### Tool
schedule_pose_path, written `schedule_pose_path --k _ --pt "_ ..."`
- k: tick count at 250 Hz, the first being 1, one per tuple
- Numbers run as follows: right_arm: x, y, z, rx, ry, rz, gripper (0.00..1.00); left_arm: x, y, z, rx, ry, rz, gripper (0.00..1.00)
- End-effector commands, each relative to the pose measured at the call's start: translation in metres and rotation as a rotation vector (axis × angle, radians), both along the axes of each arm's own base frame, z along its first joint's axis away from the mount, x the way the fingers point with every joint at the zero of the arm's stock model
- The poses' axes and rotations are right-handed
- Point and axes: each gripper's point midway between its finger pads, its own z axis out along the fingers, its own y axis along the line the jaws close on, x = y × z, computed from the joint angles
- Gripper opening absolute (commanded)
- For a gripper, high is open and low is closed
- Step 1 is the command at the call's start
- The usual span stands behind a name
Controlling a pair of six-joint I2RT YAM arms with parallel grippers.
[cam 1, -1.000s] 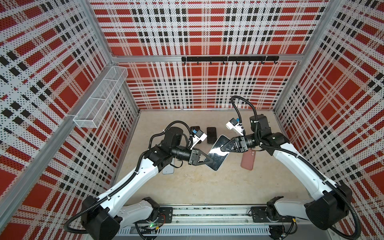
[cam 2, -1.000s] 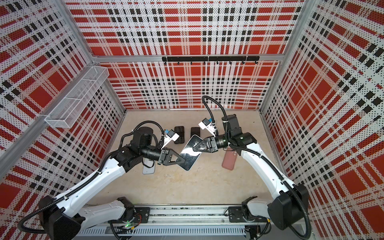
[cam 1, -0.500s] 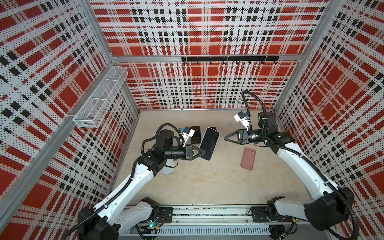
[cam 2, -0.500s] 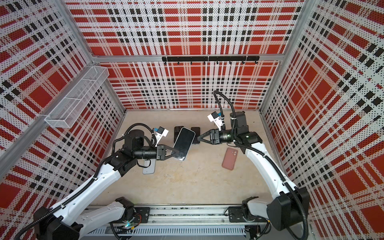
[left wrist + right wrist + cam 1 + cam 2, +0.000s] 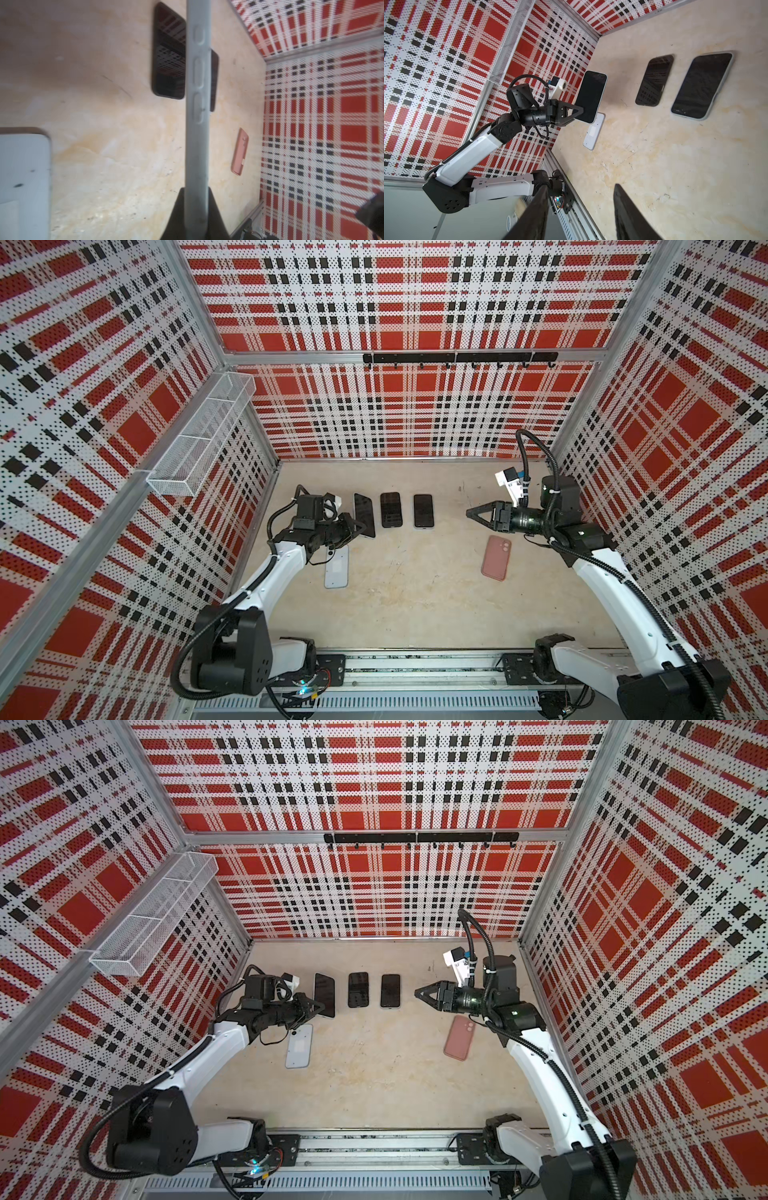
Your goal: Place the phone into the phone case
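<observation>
Next, my left gripper lowers the tilted phone outward onto the bare table beside the flat phones and releases it, since it still hangs in midair.
My left gripper (image 5: 360, 527) is shut on the lower end of a dark-screened phone (image 5: 364, 512) with a pale grey rim, holding it tilted just above the table at the left of a row. The left wrist view shows that rim (image 5: 197, 83) edge-on between the fingers. A pale phone case (image 5: 336, 568) lies flat below the left gripper. A pink phone case (image 5: 496, 558) lies under my right arm. My right gripper (image 5: 469, 513) hangs open and empty to the right of the row; its fingers (image 5: 623, 199) frame bare table.
Two more dark phones (image 5: 391, 509) (image 5: 423, 511) lie flat side by side in the row. A wire basket (image 5: 199, 439) hangs on the left wall and a black hook rail (image 5: 457, 358) on the back wall. The arms' base rail (image 5: 415, 672) runs along the front.
A second ago both grippers held the phone over mid-table. The right gripper opened, let go and drew back right. The left gripper carried the phone back and left, beside the row.
</observation>
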Motion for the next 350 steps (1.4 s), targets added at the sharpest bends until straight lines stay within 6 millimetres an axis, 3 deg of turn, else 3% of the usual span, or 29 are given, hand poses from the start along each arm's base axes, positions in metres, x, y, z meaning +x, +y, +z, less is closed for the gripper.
schedule_pose_path --k 1,76,131,245,331,350 --pt "0.002 0.0 -0.002 -0.007 -0.035 0.007 0.51 0.033 0.007 0.012 0.057 -0.11 -0.016 0.0" --pt "0.007 0.003 -0.014 -0.008 -0.002 0.025 0.5 0.088 0.005 -0.027 0.068 -0.062 -0.04 0.0" --pt "0.014 0.003 -0.02 -0.011 0.017 0.021 0.5 0.115 0.002 -0.053 0.064 -0.028 -0.062 0.0" --pt "0.023 0.006 -0.021 -0.01 0.036 0.025 0.49 0.116 0.015 -0.089 0.076 0.041 -0.067 0.0" --pt "0.013 0.003 -0.022 -0.023 0.028 0.027 0.49 0.112 0.028 -0.107 0.125 0.076 -0.045 0.18" --pt "0.011 0.002 -0.021 -0.024 0.033 0.026 0.49 0.112 0.032 -0.109 0.145 0.082 -0.039 0.26"
